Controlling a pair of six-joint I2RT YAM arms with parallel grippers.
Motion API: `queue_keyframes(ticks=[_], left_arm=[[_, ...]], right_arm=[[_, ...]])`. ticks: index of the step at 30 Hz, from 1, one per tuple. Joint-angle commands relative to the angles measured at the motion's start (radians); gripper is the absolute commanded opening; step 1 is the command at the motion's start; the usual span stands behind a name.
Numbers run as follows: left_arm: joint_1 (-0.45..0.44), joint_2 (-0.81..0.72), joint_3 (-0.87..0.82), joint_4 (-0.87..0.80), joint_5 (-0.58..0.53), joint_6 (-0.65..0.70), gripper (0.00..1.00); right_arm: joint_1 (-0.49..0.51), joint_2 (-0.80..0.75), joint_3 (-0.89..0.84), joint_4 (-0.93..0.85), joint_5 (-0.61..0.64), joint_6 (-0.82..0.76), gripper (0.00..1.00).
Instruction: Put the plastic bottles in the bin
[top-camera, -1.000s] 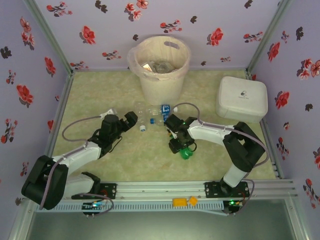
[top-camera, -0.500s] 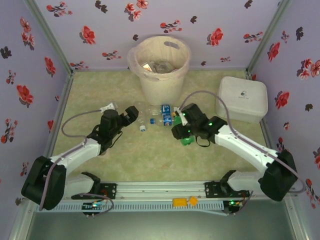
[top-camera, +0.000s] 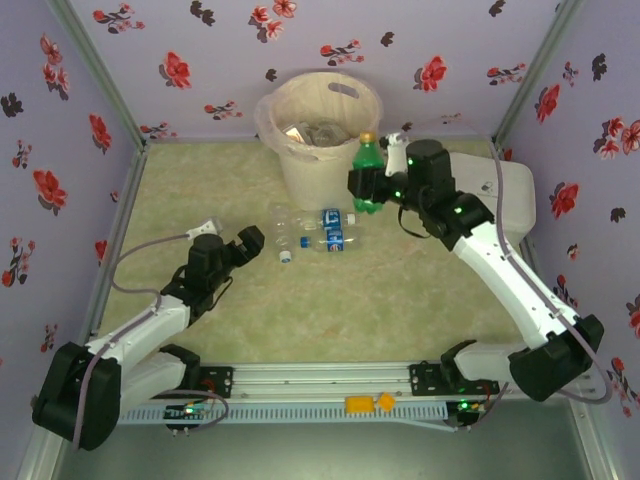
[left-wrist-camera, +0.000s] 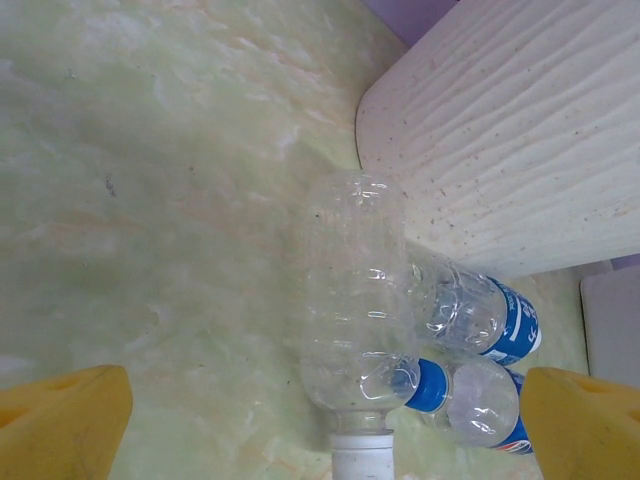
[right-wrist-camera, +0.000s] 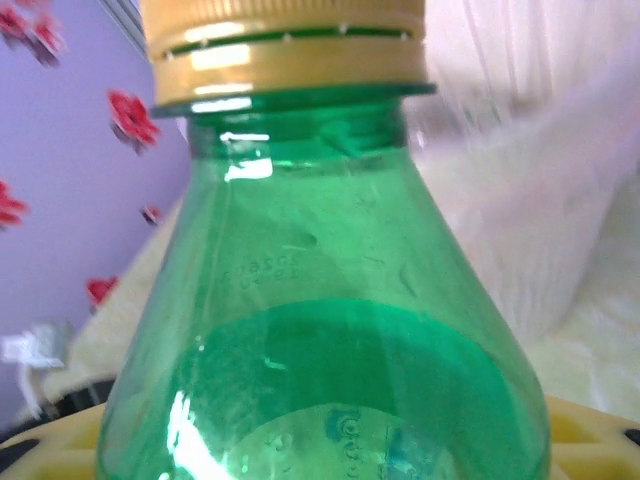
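The green bottle still hangs outside the bin's rim, so my right gripper will next go up and move outward over the bin's opening to release the bottle inside.
The bin, a cream bucket with a clear liner, stands at the back centre with bottles inside. My right gripper is shut on a green bottle with a yellow cap, held upright in the air just right of the bin's rim. The right wrist view has that green bottle close up between the fingers. On the table before the bin lie a clear bottle with a white cap and two blue-labelled bottles. My left gripper is open, just short of the clear bottle.
A white rounded box sits at the back right, partly behind the right arm. The bin's wall rises right behind the lying bottles. Flowered walls close in the table on three sides.
The right arm has lifted the green bottle off the table and carried it up and back to beside the bin's rim. The left gripper has drawn back slightly from the clear bottles.
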Motion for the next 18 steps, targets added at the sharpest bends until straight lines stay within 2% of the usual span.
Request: queue_keyframes(ticks=[1,9,18], left_arm=[[0.009,0.006,0.021,-0.001,0.005,0.032,1.0],[0.01,0.014,0.027,0.009,0.042,0.005,1.0],[0.008,-0.052,0.012,-0.064,0.063,-0.01,1.0]], right_arm=[[-0.015,0.042,0.114,0.103,-0.031,0.024,0.37],[-0.029,0.242,0.386,0.171,-0.034,0.024,0.36],[-0.032,0.523,0.681,0.128,-0.042,0.019,0.37]])
